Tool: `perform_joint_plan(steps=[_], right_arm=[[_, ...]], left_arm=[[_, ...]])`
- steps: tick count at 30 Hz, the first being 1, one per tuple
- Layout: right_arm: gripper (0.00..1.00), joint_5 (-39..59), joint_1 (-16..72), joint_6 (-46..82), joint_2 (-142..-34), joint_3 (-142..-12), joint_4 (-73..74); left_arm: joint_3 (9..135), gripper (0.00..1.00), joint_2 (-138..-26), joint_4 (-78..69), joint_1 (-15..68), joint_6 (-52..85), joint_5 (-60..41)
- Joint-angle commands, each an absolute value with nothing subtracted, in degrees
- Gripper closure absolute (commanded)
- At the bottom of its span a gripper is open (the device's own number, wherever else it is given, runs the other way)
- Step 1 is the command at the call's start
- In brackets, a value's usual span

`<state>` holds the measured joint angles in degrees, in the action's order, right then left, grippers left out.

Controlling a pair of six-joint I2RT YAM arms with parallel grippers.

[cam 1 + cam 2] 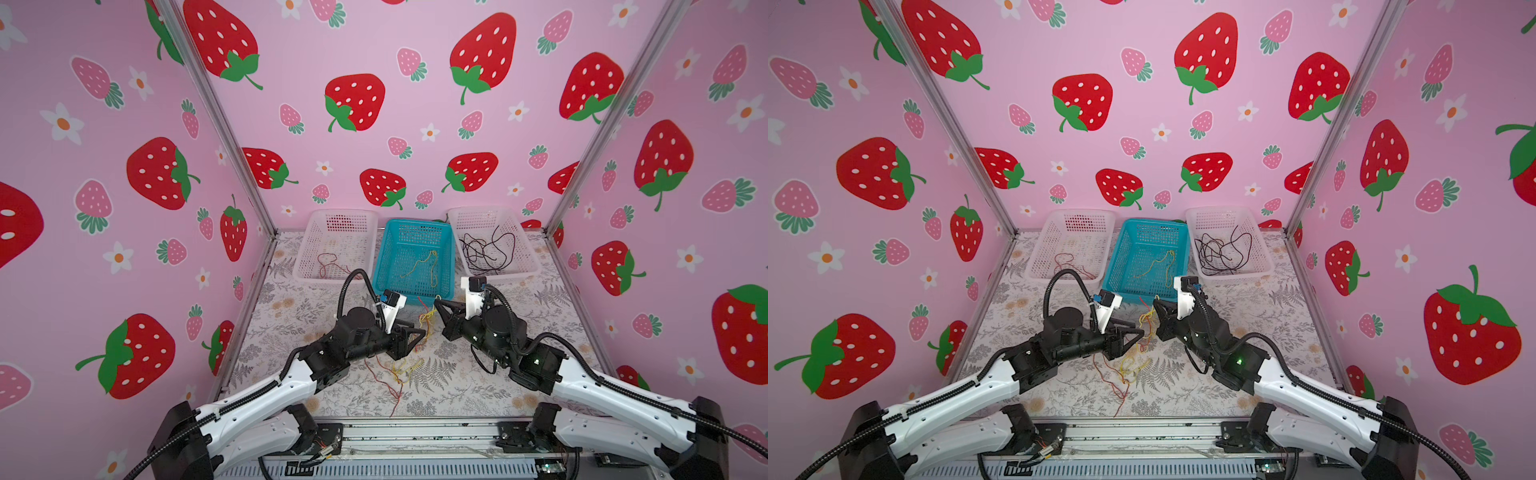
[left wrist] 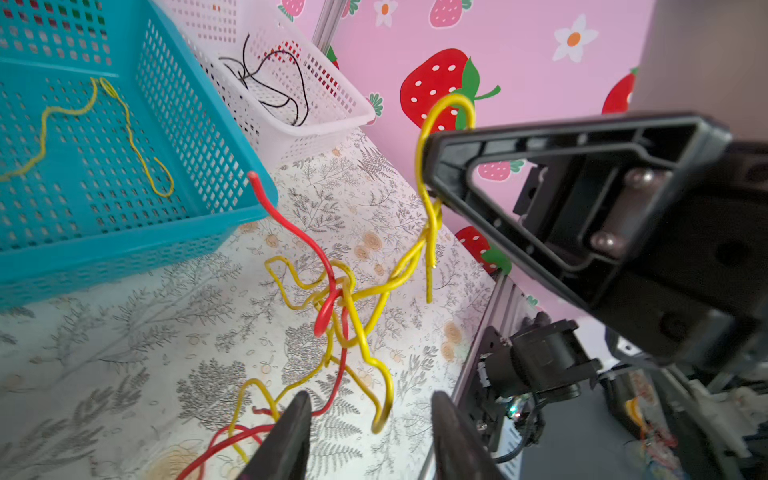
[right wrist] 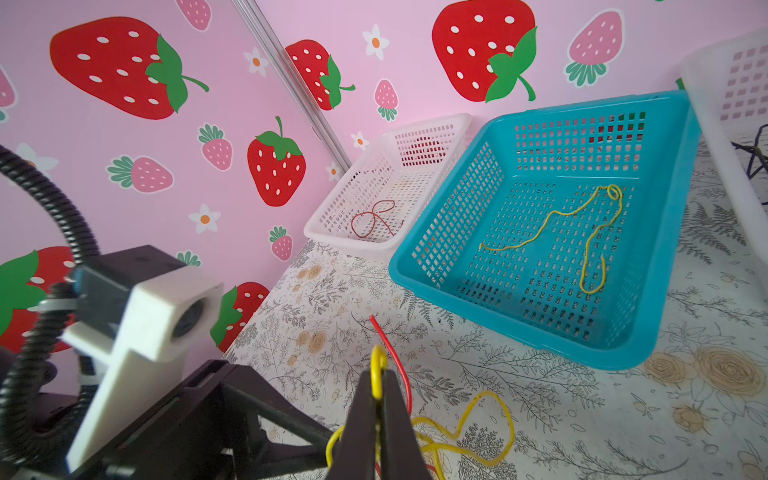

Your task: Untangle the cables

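I will next use my right gripper to pull the yellow cable's loop down and away from my left gripper and let it go over bare tabletop [image 1: 457, 350] beside the tangle, because the cables are knotted.
A tangle of red and yellow cables [image 1: 401, 368] lies on the floral table between both arms, and its knot [image 2: 338, 291] hangs lifted above the table. My right gripper [image 3: 378, 386] is shut on a yellow cable's loop and holds that strand up; in both top views it [image 1: 1154, 304] sits just in front of the blue basket. My left gripper [image 2: 370, 419] stands open around a hanging yellow cable end [image 2: 384, 409], its fingers [image 2: 293, 432] apart and not touching it. In a top view the left gripper [image 1: 417, 332] is level with the raised strands.
Three baskets stand at the back: a white basket [image 1: 305, 249] with a red cable [image 1: 328, 264], a blue basket [image 1: 384, 257] with a yellow cable [image 1: 428, 262], and a second white basket [image 1: 528, 253] with black cables [image 1: 486, 249]. Strawberry-print walls enclose the table.
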<state>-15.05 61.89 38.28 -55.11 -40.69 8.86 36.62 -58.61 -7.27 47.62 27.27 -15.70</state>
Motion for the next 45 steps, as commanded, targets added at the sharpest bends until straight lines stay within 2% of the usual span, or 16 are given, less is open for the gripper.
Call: perform_joint_plan(steps=[1, 5, 10, 18, 25, 30, 40, 45], right_arm=[[1.00, -15.9, 62.4, 39.5, -54.3, -42.5, 9.0], [1.00, -15.8, 62.9, 39.2, -54.3, -42.7, 9.0], [1.00, -17.7, 63.1, 39.4, -54.0, -42.2, 8.4], [1.00, -26.3, 60.7, 41.5, -52.6, -36.3, 5.9], [1.00, -15.6, 46.2, 51.0, -52.6, -24.6, 7.9], [1.00, -11.8, 41.8, 52.8, -55.2, -20.4, 9.8], [1.00, -13.9, 40.4, 50.6, -58.5, -18.0, 6.6], [1.00, -9.2, 37.6, 49.7, -59.9, -15.3, 8.9]], left_arm=[[39.6, 0.60, -59.5, -7.3, 48.0, 27.3, -16.5], [39.5, 0.70, -59.5, -7.0, 48.0, 26.9, -15.2], [41.1, 1.00, -59.8, -5.6, 48.0, 25.6, -16.0], [42.7, 1.00, -51.0, 3.3, 47.4, 22.3, -14.5], [44.5, 1.00, -38.3, 16.0, 42.2, 19.9, -11.9], [46.6, 1.00, -32.3, 20.2, 35.8, 20.2, -14.4], [55.7, 1.00, -31.7, 27.4, 32.1, 17.0, -16.8], [62.3, 1.00, -36.2, 39.2, 31.9, 11.1, -14.3]])
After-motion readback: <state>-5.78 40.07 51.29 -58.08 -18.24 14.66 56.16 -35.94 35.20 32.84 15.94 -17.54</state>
